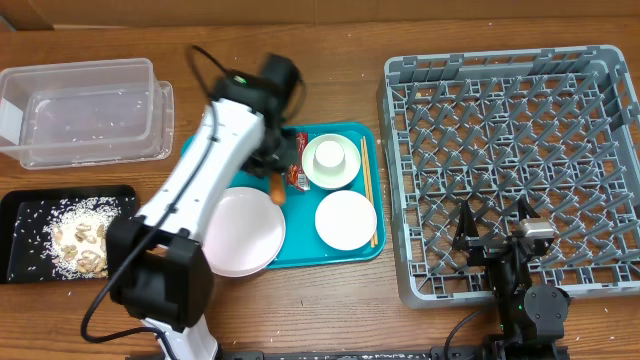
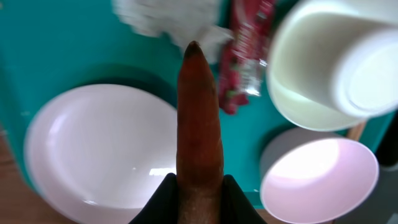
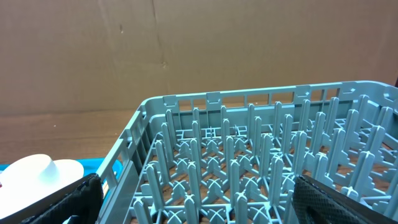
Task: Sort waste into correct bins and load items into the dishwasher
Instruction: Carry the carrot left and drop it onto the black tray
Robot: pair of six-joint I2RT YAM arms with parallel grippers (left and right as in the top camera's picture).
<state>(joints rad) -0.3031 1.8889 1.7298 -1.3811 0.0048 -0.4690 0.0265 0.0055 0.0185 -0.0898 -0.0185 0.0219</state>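
My left gripper should next swing left in the overhead view, then lower the carrot onto the black tray already holding rice and beige scraps (image 1: 80,239).
An orange carrot-like stick (image 2: 199,118) is pinched between the black fingers of my left gripper (image 2: 199,184), its tip pointing at the crumpled white paper ball (image 2: 166,18). This gripper (image 1: 274,176) hovers over the left part of the teal tray (image 1: 365,250). A red shiny wrapper (image 2: 246,56) lies beside the white bowl (image 2: 311,93), which holds a small cup (image 2: 367,81). The large plate (image 1: 243,232), the deep white bowl (image 1: 346,219) and the chopsticks (image 1: 368,190) are on the tray. My right gripper (image 3: 205,205) stands open over the middle of the near side of the grey dish rack (image 1: 515,130).
At the far left stands a clear plastic tub (image 1: 85,110) with nothing in it. In front of it a black tray (image 1: 20,215) holds rice and beige scraps (image 1: 80,240). The right arm's base (image 1: 530,305) is at the table's front edge.
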